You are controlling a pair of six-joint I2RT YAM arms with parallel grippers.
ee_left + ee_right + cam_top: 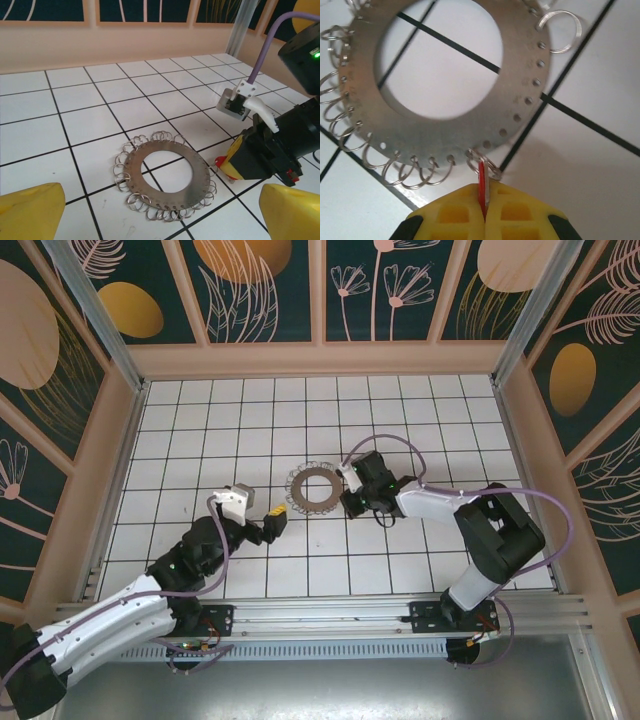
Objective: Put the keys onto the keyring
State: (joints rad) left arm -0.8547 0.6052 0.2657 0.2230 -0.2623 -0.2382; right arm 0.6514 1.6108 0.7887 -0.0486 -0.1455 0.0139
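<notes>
My right gripper eases away from the keyring's rim next and releases the red-headed key (482, 181) on the tiles beside the keyring, since the key's red head is already on a split ring.
The keyring (311, 485) is a flat grey metal ring plate lying on the white tiles, with several small split rings hung round its rim. My right gripper (348, 504) sits at its right edge, shut on the red-headed key (482, 181). The key stands edge-on between the yellow fingertips (520, 212), and its tip touches one split ring (490, 167) on the plate (470, 135). In the left wrist view the keyring (167, 177) lies ahead, with the key's red head (220, 161) at its right rim. My left gripper (276, 522) stands open, a little left of the plate and clear of it.
Wooden walls (320, 358) fence the tiled floor on three sides. The right arm's purple cable (530, 495) loops over the floor on the right. All the split rings hang on the plate's rim. Bare tiles (200, 420) lie at the back left.
</notes>
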